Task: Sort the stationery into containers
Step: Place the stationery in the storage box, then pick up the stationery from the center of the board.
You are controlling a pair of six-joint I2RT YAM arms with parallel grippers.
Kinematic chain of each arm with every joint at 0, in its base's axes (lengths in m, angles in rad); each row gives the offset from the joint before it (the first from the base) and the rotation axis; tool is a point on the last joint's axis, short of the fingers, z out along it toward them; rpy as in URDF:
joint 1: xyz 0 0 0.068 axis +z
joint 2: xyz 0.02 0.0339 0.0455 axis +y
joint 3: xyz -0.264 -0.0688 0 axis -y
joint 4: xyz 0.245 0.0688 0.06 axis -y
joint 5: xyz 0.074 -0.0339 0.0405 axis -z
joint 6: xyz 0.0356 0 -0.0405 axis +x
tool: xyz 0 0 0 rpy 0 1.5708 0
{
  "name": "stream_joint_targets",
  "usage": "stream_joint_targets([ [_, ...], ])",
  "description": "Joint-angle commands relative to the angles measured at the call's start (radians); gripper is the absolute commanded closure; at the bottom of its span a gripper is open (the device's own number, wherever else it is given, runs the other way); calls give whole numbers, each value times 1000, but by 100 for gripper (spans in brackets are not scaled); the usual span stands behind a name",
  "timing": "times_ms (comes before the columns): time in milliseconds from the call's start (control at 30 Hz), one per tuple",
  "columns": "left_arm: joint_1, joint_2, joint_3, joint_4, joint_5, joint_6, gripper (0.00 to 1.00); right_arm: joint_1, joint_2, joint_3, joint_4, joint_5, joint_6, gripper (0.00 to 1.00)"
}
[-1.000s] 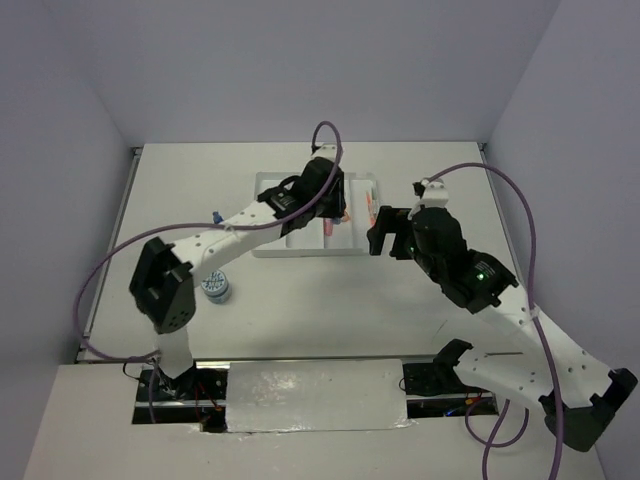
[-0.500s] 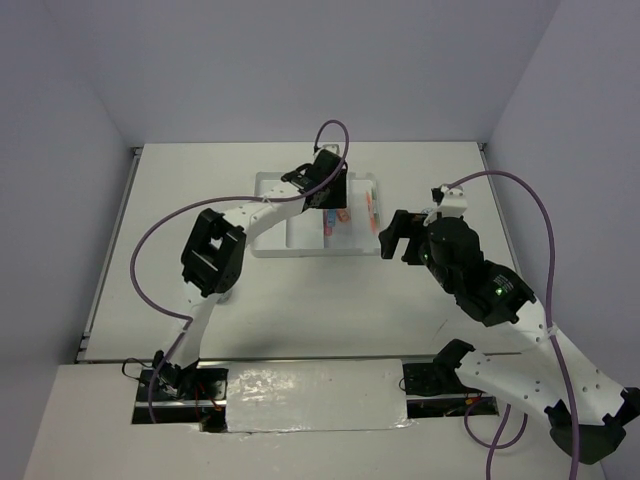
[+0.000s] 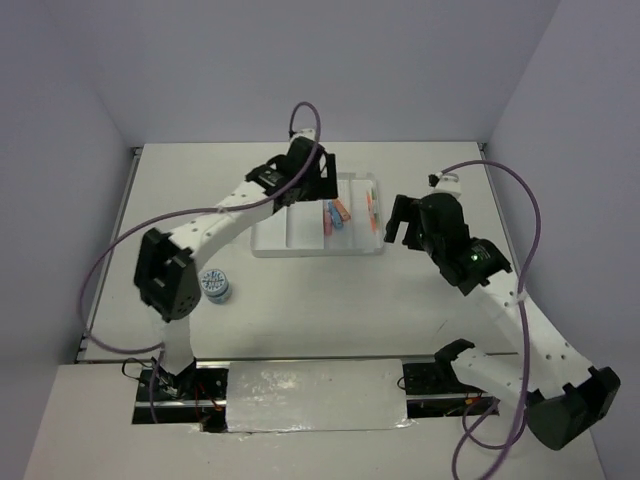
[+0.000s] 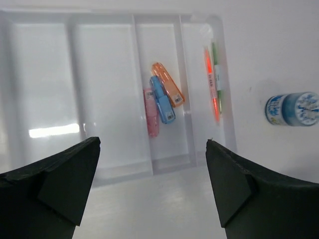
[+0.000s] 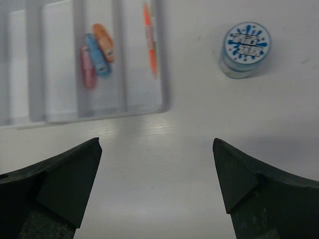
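Note:
The jar's patterned lid (image 5: 247, 43) is outside the tray, so my right gripper needs to move up and to the right in the wrist view, then lower around it.
The white tray (image 3: 290, 226) has four long compartments. Pink (image 4: 151, 115), blue (image 4: 162, 99) and orange (image 4: 168, 90) sticks lie together in its third compartment (image 5: 96, 55). An orange pen (image 4: 211, 82) and a green pen (image 4: 217, 69) lie in the fourth. One blue-patterned tub (image 5: 245, 43) rests on the table right of the tray. Another tub (image 3: 215, 285) sits by the left arm. My left gripper (image 3: 318, 192) (image 4: 152, 141) hangs open and empty above the tray. My right gripper (image 3: 400, 232) (image 5: 157, 141) is open and empty to the tray's right.
The two left compartments (image 4: 104, 74) of the tray hold nothing. Grey walls close in the table on the left, right and far sides. Purple cables loop over both arms. A foil-covered strip (image 3: 315, 395) lies between the arm bases.
My left jaws have opened wide and the gripper has drawn back toward the tray's far side, uncovering the three sticks. My right gripper has shifted slightly, still open.

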Motion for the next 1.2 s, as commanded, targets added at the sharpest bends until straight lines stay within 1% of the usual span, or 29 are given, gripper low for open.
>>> stream_joint_targets([
  [0, 1, -293, -30, -127, -153, 14, 1, -124, 114, 36, 43, -83, -47, 0],
  [33, 4, -327, -38, -175, -163, 20, 1, -175, 147, 49, 47, -85, -69, 0],
  [67, 4, -364, -49, -221, -173, 24, 1, -195, 178, 73, 46, -64, -72, 0],
  [100, 4, -434, -85, -261, -181, 34, 1, -213, 253, 84, 49, -23, -76, 0],
  [133, 6, -474, -115, -328, -196, 32, 1, -268, 298, 96, 46, -24, -80, 0],
  [167, 7, -522, -153, -337, -198, 28, 1, -292, 341, 127, 49, -33, -81, 0],
  [200, 12, -633, -253, -328, -187, 23, 1, -313, 420, 139, 55, -36, -87, 0],
  [233, 13, -689, -308, -296, -148, 27, 1, -331, 456, 148, 81, -38, -92, 0],
  [267, 15, -793, -349, -286, -128, 34, 1, -357, 485, 170, 88, -38, -96, 0],
  [300, 16, -839, -415, -288, -118, 37, 1, -365, 535, 182, 96, 6, -98, 0],
  [333, 16, -876, -440, -297, -120, 38, 1, -370, 557, 191, 114, 21, -99, 0],
  [367, 18, -940, -481, -324, -124, 49, 1, -390, 576, 205, 124, 18, -106, 0],
  [467, 21, -1037, -562, -341, -109, 96, 1, -428, 642, 222, 168, -27, -113, 0],
  [633, 21, -1094, -648, -377, -92, 152, 1, -468, 734, 256, 208, -119, -141, 0],
  [733, 21, -1133, -737, -355, -77, 176, 1, -482, 790, 274, 211, -119, -147, 0],
  [800, 21, -1143, -754, -343, -77, 172, 1, -480, 826, 282, 220, -123, -149, 0],
  [867, 21, -1157, -759, -329, -33, 189, 1, -480, 855, 291, 224, -136, -149, 1],
  [900, 21, -1163, -762, -311, -22, 195, 1, -512, 863, 299, 222, -143, -149, 2],
  [933, 21, -1183, -776, -298, -8, 202, 1, -513, 873, 302, 220, -145, -149, 11],
  [967, 21, -1194, -788, -265, 21, 208, 1, -513, 875, 305, 217, -143, -147, 23],
  [1033, 21, -1216, -790, -271, 34, 215, 1, -511, 852, 277, 236, -143, -141, 47],
  [1100, 21, -1226, -791, -268, 31, 213, 1, -510, 832, 253, 247, -145, -133, 55],
  [1133, 21, -1237, -793, -266, 29, 210, 1, -499, 808, 248, 247, -143, -133, 65],
  [1167, 21, -1242, -793, -268, 24, 209, 1, -493, 794, 245, 240, -125, -135, 71],
])
